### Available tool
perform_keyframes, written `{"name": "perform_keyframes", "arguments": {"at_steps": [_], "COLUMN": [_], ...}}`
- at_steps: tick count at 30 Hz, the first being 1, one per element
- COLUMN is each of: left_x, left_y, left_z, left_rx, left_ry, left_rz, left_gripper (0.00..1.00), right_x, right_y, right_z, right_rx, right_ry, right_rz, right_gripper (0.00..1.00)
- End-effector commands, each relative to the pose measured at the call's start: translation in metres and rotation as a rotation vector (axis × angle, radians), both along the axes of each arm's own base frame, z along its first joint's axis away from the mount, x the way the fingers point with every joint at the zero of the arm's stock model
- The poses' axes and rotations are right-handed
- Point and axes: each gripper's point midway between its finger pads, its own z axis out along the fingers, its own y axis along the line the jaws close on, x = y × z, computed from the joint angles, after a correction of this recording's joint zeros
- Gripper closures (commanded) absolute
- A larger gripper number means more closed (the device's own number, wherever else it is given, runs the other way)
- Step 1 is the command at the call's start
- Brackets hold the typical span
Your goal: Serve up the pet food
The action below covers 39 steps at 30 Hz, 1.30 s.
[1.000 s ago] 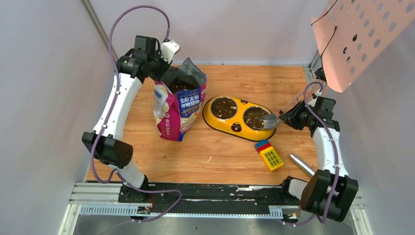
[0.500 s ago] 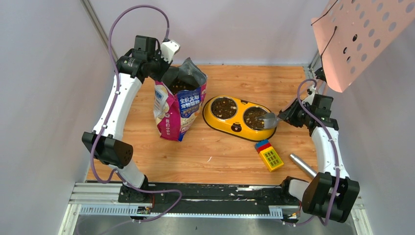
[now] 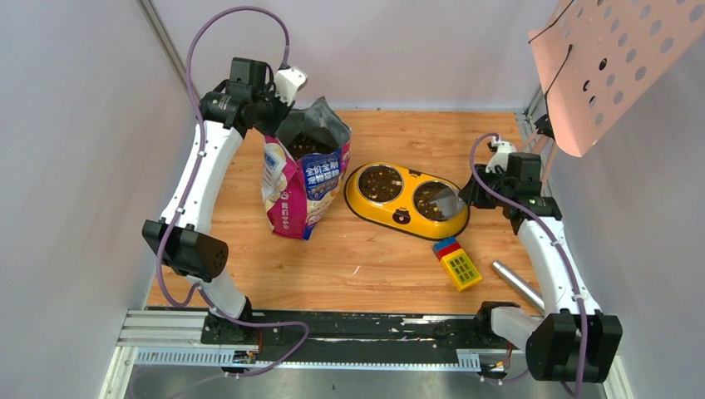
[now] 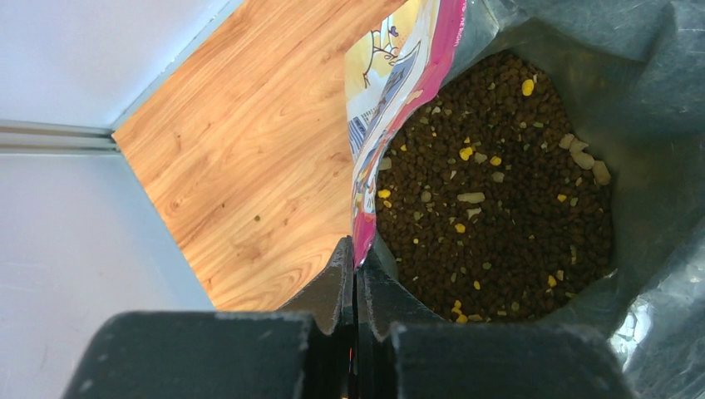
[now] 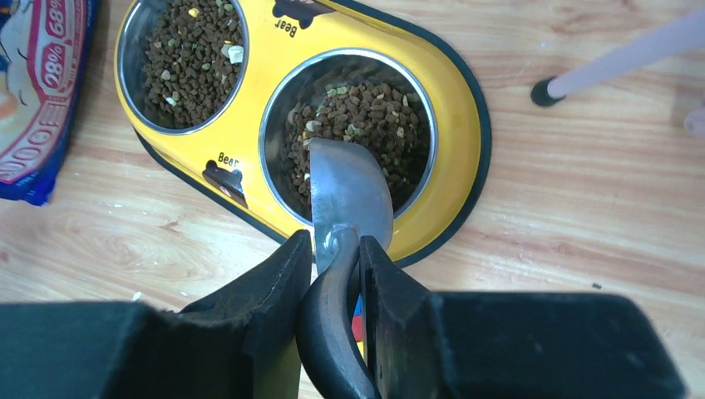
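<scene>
I will next swing my right gripper back, to the left in the top view, lower the scoop (image 5: 349,191) to the bare table below, before the feeder, and let go. Both bowls of the feeder are served.
The cat food bag (image 3: 303,179) stands open on the left of the table, with dark brown pet food (image 4: 499,191) filling it. My left gripper (image 4: 356,249) is shut on the bag's magenta rim (image 4: 370,174), pinching it between the fingertips. The yellow double-bowl feeder (image 3: 405,199) sits mid-table, and pet food lies in both bowls (image 5: 184,58) (image 5: 366,125). My right gripper (image 5: 334,243) is shut on the grey metal handle of the scoop (image 5: 349,191). The scoop's blade is turned over above the right bowl (image 3: 438,199).
A yellow, red and blue toy block (image 3: 456,263) lies just in front of the feeder. A grey metal cylinder (image 3: 514,279) lies at the front right near the right arm's base. A pink perforated board (image 3: 607,58) hangs at the upper right.
The right arm has swung up and toward the back, tilting the scoop over the right bowl. The left gripper still holds the bag rim in the same place.
</scene>
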Motion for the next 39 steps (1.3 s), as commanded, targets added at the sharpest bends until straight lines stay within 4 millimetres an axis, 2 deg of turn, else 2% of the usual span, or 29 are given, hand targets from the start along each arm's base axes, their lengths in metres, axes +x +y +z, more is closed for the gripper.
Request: {"name": "perform_keyframes", "arguments": {"at_steps": [1, 5, 8, 14, 19, 23, 26, 31, 33, 39], "left_x": [0.021, 0.020, 0.018, 0.015, 0.016, 0.014, 0.012, 0.006, 0.004, 0.006], "left_y": [-0.015, -0.015, -0.016, -0.016, -0.015, -0.016, -0.015, -0.011, -0.008, -0.004], "left_z": [0.053, 0.054, 0.054, 0.053, 0.054, 0.056, 0.053, 0.052, 0.053, 0.053], "left_rx": [-0.089, -0.091, -0.095, -0.095, -0.092, -0.106, -0.111, -0.093, -0.077, -0.053], "left_ry": [-0.183, -0.184, -0.185, -0.182, -0.182, -0.177, -0.167, -0.171, -0.179, -0.180], "left_rz": [-0.030, -0.031, -0.036, -0.039, -0.036, -0.027, -0.020, -0.020, -0.021, -0.009], "left_gripper": [1.00, 1.00, 1.00, 1.00, 1.00, 1.00, 1.00, 1.00, 1.00, 1.00], "right_x": [0.028, 0.039, 0.043, 0.035, 0.017, -0.021, -0.054, -0.080, -0.083, -0.070], "right_y": [0.014, 0.015, 0.018, 0.034, 0.049, 0.090, 0.122, 0.161, 0.173, 0.187], "right_z": [0.037, 0.050, 0.063, 0.079, 0.088, 0.095, 0.089, 0.061, 0.053, 0.029], "right_rx": [-0.190, -0.334, -0.372, -0.396, -0.366, -0.189, -0.019, 0.227, 0.311, 0.405], "right_ry": [-0.189, -0.251, -0.283, -0.307, -0.316, -0.339, -0.324, -0.196, -0.148, -0.089], "right_rz": [0.123, 0.162, 0.180, 0.227, 0.302, 0.506, 0.683, 0.876, 0.949, 0.958], "right_gripper": [1.00, 1.00, 1.00, 1.00, 1.00, 1.00, 1.00, 1.00, 1.00, 1.00]}}
